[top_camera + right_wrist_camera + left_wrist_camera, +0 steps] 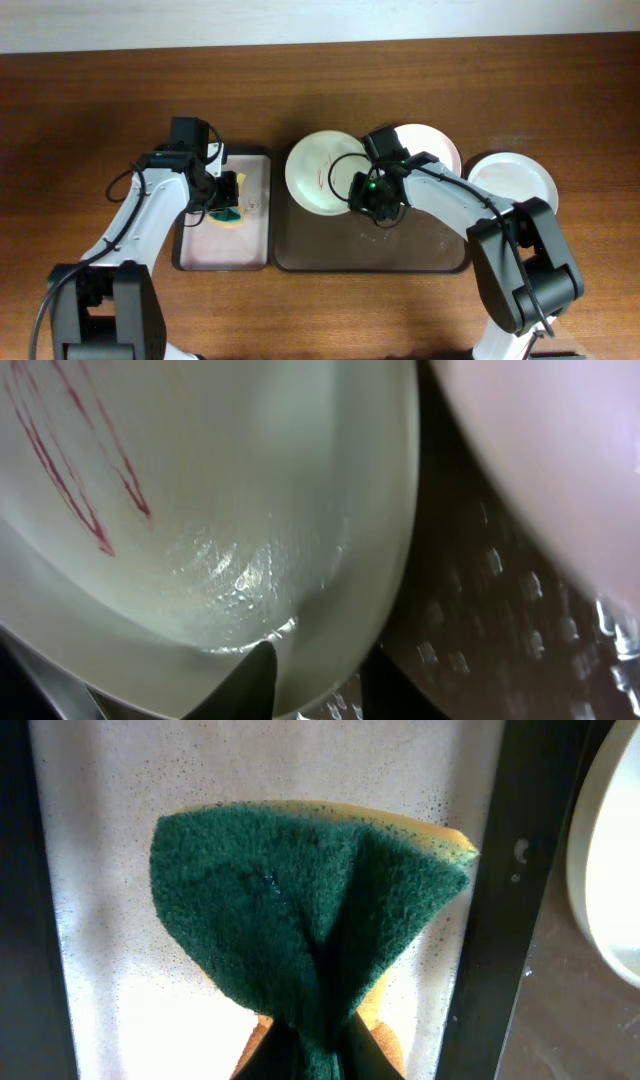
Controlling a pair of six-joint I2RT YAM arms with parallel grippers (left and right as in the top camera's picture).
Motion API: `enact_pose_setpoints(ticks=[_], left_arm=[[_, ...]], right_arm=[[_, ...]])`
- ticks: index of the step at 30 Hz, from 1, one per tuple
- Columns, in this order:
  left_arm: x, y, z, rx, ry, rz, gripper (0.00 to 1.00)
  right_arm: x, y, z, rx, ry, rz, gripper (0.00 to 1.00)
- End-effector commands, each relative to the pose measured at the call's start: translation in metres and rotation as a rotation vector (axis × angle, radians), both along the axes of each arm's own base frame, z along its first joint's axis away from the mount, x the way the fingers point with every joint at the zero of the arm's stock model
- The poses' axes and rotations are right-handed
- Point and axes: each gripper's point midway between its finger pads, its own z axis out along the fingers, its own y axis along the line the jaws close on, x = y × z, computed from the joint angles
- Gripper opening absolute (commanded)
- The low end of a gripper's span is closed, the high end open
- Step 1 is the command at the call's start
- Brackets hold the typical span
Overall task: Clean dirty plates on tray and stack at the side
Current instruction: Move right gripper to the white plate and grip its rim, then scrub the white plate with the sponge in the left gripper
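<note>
Next I will move my left gripper across the pale green plate [318,172], then return and lower into the small tray for the release, since red smears still need wiping.
A pale green plate [318,172] with thin red smears lies at the left end of the large dark brown tray [400,255]. My right gripper [360,195] is part-open around its right rim. In the right wrist view the fingers [320,665] straddle the rim of this plate [200,510]. A pink plate [435,148] lies at the tray's far right, partly under the right arm. A white plate [515,180] sits on the table right of the tray. My left gripper [226,196] is shut on a green and yellow sponge [300,910] over the small tray.
The smaller narrow tray with a pale inside [225,250] lies left of the big tray, and its dark rim [495,920] shows in the left wrist view. The green plate's edge [610,850] shows there too. The pink plate [540,450] lies close to the rim between the part-open right fingers.
</note>
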Motion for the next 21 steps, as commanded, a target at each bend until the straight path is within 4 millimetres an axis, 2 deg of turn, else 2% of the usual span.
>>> enact_pose_setpoints(ticks=[1,6,8,10,13,15,18,21], left_arm=[[0.0,-0.001,-0.003,-0.007,0.005,-0.014,0.1],[0.0,-0.001,-0.003,-0.007,0.005,-0.014,0.1],[0.0,-0.001,-0.003,-0.007,0.005,-0.014,0.09],[0.0,-0.001,-0.003,-0.007,0.005,-0.014,0.1],[0.0,-0.001,-0.003,-0.007,0.005,-0.014,0.1],[0.0,-0.001,-0.003,-0.007,0.005,-0.014,0.1],[0.0,-0.001,-0.003,-0.007,0.005,-0.014,0.11],[0.0,-0.001,-0.003,-0.008,0.005,-0.014,0.11]], right_arm=[[-0.035,-0.011,-0.014,-0.051,0.148,0.018,0.25],[-0.068,-0.016,-0.01,-0.051,0.255,0.123,0.25],[-0.074,-0.019,-0.009,-0.059,0.282,0.13,0.25],[-0.073,-0.019,-0.009,-0.064,0.273,0.136,0.25],[-0.059,-0.021,-0.004,-0.083,0.217,0.177,0.29],[-0.042,-0.022,0.008,-0.103,0.157,0.21,0.31],[-0.006,-0.043,0.031,-0.279,0.037,0.229,0.31],[0.01,-0.048,0.032,-0.331,-0.04,0.257,0.3]])
